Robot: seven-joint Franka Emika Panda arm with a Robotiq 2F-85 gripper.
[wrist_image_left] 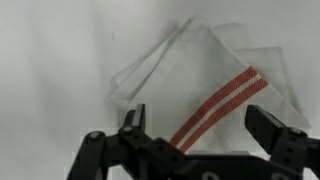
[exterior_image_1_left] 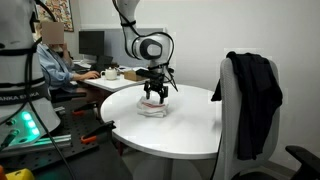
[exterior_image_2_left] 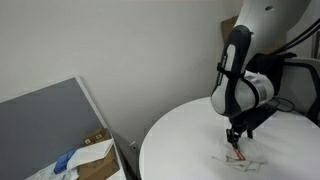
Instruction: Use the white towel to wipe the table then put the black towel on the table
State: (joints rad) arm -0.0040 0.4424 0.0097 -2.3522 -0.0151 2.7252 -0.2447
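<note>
The white towel (wrist_image_left: 205,85) lies flat beneath my open fingers. The part of the cloth with the red stripes comes next, as my gripper lowers onto it and closes on a fold.
The white towel (wrist_image_left: 205,85) with two red stripes lies flat on the round white table (exterior_image_1_left: 190,125). It also shows in both exterior views (exterior_image_1_left: 152,108) (exterior_image_2_left: 240,160). My gripper (wrist_image_left: 198,125) hangs open just above the towel, one finger on each side of the red stripes, with nothing held. The gripper also shows above the towel in both exterior views (exterior_image_1_left: 154,95) (exterior_image_2_left: 237,139). The black towel (exterior_image_1_left: 255,90) hangs over the back of a chair beside the table.
A person (exterior_image_1_left: 55,65) sits at a desk with a monitor (exterior_image_1_left: 92,45) behind the table. An open cardboard box (exterior_image_2_left: 90,155) stands on a desk by a grey panel (exterior_image_2_left: 45,125). A white wall lies behind the table.
</note>
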